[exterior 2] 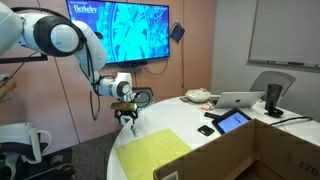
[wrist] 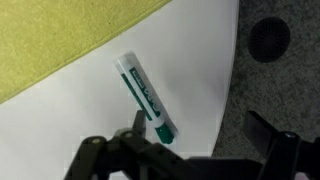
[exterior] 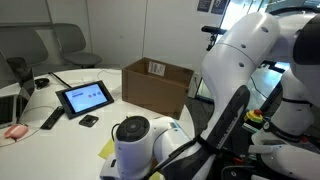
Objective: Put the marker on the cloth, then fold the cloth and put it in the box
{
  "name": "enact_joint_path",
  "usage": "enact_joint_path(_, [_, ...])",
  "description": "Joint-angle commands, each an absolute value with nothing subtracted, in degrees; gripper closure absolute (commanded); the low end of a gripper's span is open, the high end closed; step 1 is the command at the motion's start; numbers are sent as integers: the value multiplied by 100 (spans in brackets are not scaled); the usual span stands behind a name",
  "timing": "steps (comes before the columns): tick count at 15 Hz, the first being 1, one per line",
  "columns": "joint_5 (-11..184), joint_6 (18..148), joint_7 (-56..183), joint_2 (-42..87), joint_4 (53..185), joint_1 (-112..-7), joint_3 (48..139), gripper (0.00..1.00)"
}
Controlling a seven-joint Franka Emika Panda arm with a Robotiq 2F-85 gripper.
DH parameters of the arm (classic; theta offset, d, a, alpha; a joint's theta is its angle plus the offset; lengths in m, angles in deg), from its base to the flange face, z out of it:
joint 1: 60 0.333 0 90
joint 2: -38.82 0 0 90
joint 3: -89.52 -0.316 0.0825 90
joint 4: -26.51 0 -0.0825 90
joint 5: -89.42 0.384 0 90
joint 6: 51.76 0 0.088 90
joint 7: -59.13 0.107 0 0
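My gripper shifts in from the table edge and lowers around the marker (wrist: 146, 98) next, since the marker lies nearer one gripper finger than midway.
In the wrist view a white marker (wrist: 146, 98) with a green cap lies flat on the white table, pointing diagonally. The yellow-green cloth (wrist: 60, 35) lies spread just beyond it. My gripper (wrist: 200, 132) is open and empty; one finger is beside the marker's green cap and the other hangs over the table edge above the carpet. In an exterior view the gripper (exterior 2: 127, 116) hovers above the table edge next to the cloth (exterior 2: 150, 152). The cardboard box shows in both exterior views (exterior: 158, 85) (exterior 2: 255, 155).
A tablet (exterior: 84, 97), a remote (exterior: 51, 119) and a small black device (exterior: 89, 121) lie on the table. A laptop (exterior 2: 240, 100) lies beyond the cloth. The rounded table edge (wrist: 228, 90) runs beside the marker.
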State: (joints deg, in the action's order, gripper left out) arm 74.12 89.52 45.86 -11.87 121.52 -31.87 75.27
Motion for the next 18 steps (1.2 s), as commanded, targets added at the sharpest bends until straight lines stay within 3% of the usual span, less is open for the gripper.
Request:
enact_joint_path(1, [7149, 9482, 4413, -1349, 12138, -3187, 7537, 0])
enact_joint_path(18, [6825, 9611, 3752, -2140, 11508, -3327, 7763, 0])
